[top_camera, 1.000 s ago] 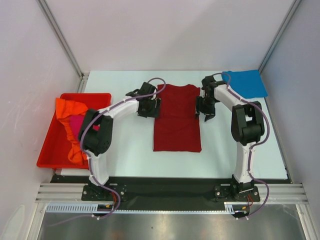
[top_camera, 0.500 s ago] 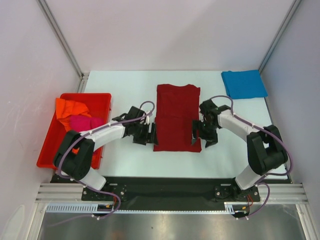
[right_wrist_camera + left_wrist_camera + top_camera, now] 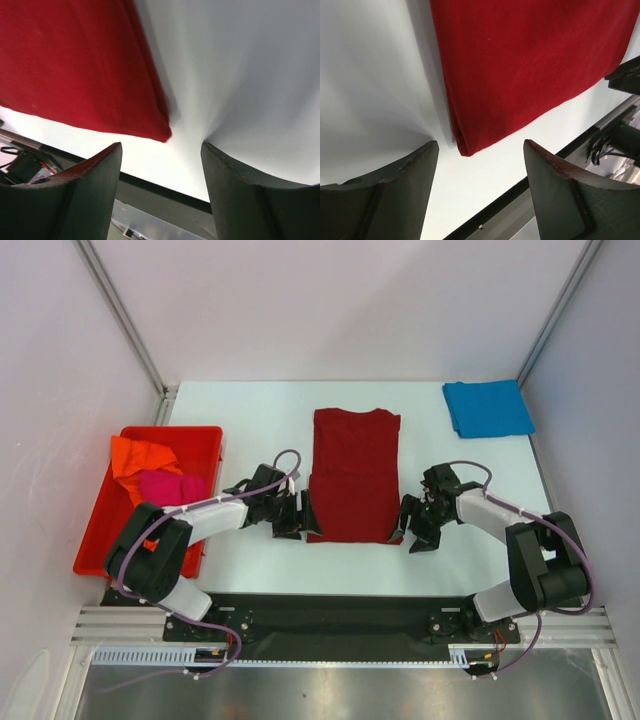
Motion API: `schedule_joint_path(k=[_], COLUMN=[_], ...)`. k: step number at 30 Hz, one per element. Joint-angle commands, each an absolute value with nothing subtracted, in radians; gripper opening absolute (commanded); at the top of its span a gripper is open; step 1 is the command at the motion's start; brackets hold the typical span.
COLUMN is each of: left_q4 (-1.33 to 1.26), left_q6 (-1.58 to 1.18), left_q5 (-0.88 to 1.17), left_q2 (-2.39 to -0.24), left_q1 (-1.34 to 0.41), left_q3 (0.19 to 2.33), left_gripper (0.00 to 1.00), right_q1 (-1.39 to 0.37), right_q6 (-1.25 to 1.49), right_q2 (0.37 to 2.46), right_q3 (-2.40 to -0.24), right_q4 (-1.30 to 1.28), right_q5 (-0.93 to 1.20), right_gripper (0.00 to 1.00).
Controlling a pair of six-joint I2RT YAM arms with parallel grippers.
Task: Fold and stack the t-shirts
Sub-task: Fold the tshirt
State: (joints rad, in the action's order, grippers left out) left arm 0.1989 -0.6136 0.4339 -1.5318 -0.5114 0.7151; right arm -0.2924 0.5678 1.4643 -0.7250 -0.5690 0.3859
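Observation:
Next, my left gripper comes down around the dark red t-shirt's bin-side near corner (image 3: 311, 538) (image 3: 465, 147) and closes. It lies just below my gripper, lined up with its open fingers.
A dark red t-shirt (image 3: 352, 472) lies flat in the middle of the table, folded into a long rectangle with its sleeves tucked in. My left gripper (image 3: 300, 517) stands open beside its near left corner (image 3: 462, 146), nothing between the fingers. My right gripper (image 3: 413, 530) stands open beside the near right corner (image 3: 162, 132), also holding nothing. A bright blue t-shirt (image 3: 488, 408) lies folded at the far right. Orange (image 3: 140, 454) and magenta-pink (image 3: 165, 486) t-shirts sit crumpled in the red bin (image 3: 105, 525).
The red bin stands at the table's left edge. The table's near edge and a black rail (image 3: 330, 605) run just below both grippers. White walls with metal posts close in the back and sides.
Both grippers have travelled from the shirt's upper sides toward me along its long edges and now sit at its near corners. The shirt itself has not shifted.

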Motion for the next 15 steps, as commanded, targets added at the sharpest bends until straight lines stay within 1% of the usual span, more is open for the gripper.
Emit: schedule_joint_path(k=[1, 5, 10, 15], left_q4=[0.187, 0.203, 0.166, 0.085], left_q6=[-0.666, -0.693, -0.742, -0.796], left_q5=[0.416, 0.384, 0.387, 0.402], left_q2=[-1.549, -1.536, -1.511, -1.494], left_q1=[-0.511, -0.511, -0.514, -0.512], left_q3=[0.684, 0.663, 0.614, 0.539], left_gripper=[0.76, 0.73, 0.68, 0.67], right_q1=[-0.282, -0.25, -0.238, -0.221], right_q6=[0.607, 0.638, 0.676, 0.71], right_q2=[1.439, 1.428, 1.399, 1.41], right_q3=[-0.698, -0.652, -0.594, -0.548], right_q4=[-0.454, -0.417, -0.362, -0.273], right_q5=[0.423, 0.428, 0.413, 0.436], right_gripper=[0.7, 0.63, 0.6, 0.57])
